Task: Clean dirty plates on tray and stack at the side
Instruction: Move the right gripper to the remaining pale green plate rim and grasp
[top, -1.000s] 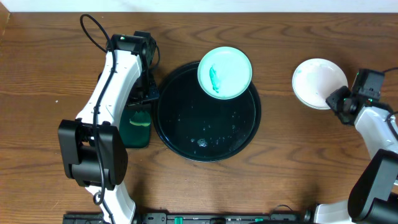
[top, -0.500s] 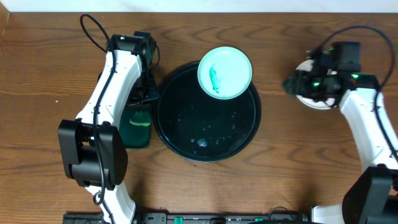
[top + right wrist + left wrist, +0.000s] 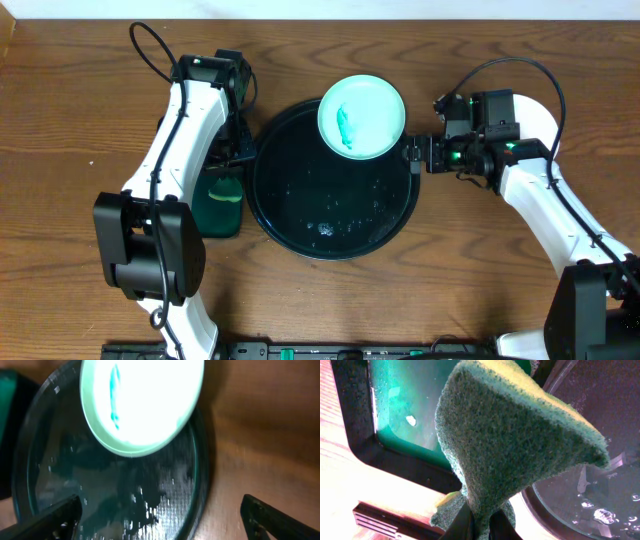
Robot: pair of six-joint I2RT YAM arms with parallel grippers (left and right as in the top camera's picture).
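Observation:
The plate's near rim (image 3: pixel 397 138) (image 3: pixel 178 431) will be between my right gripper's fingers once I next move it down and outward, toward the left in the overhead view, clear of the smear.
A pale-aqua plate (image 3: pixel 361 116) with a green smear rests on the upper right rim of the round black tray (image 3: pixel 300 225). My right gripper (image 3: pixel 413 155) is open just off the tray's right rim, below and to the right of the plate. In the right wrist view the plate (image 3: pixel 142 405) lies ahead over the wet tray (image 3: pixel 100 485), and nothing sits between the wide-apart fingers (image 3: pixel 55 517) of the right gripper (image 3: pixel 160 520). My left gripper (image 3: pixel 480 527) is shut on a green sponge (image 3: pixel 515 445); in the overhead view the left gripper (image 3: pixel 238 152) is left of the tray.
A small dark green rectangular tray (image 3: pixel 218 210) holding water lies left of the black tray, under the sponge; the left wrist view shows its green bottom (image 3: pixel 405 410). Brown wooden table (image 3: pixel 80 120) surrounds everything. My right arm (image 3: pixel 540 190) crosses the right side.
My right arm swung left from the white plate at the right side to the tray's right rim, and its jaws opened wide. The left arm and sponge stayed put.

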